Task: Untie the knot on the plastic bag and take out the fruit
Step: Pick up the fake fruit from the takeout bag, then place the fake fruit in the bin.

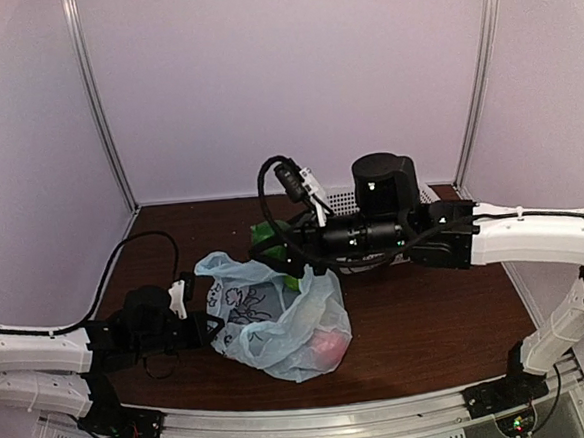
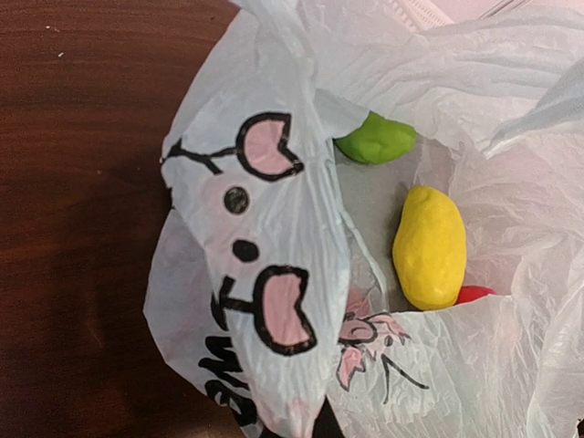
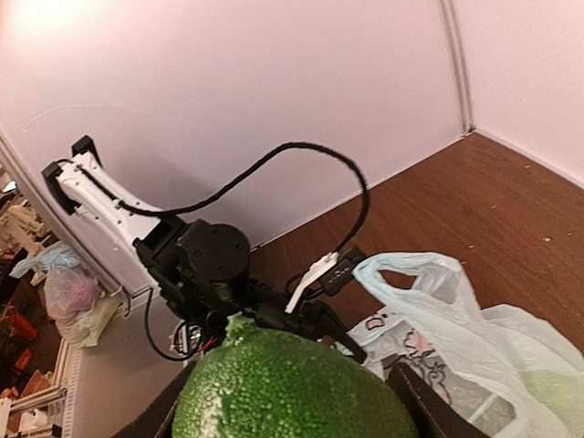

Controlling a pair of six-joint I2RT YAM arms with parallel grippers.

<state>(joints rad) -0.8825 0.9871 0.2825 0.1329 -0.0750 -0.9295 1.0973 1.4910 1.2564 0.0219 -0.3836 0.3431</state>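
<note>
The bumpy green fruit should go down inside the white perforated basket, once I swing my right gripper toward the basket, turning outward.
The plastic bag (image 1: 279, 320) lies open on the brown table, its pale loop handle (image 1: 218, 264) loose; no knot shows. My left gripper (image 1: 212, 330) is shut on the bag's left edge, and in the left wrist view the printed film is pinched at the bottom (image 2: 310, 422). Inside the bag I see a green fruit (image 2: 376, 139), a yellow fruit (image 2: 429, 246) and a sliver of red fruit (image 2: 474, 294). My right gripper (image 1: 279, 242) hovers just behind the bag's mouth, shut on a bumpy green fruit (image 3: 292, 383) that fills the space between its fingers (image 3: 429, 406).
A white perforated basket (image 1: 343, 201) stands at the back, partly hidden behind the right arm. A pink-red fruit (image 1: 327, 349) shows through the bag's near side. White walls close the table on three sides. A black cable (image 1: 124, 256) loops over the left arm.
</note>
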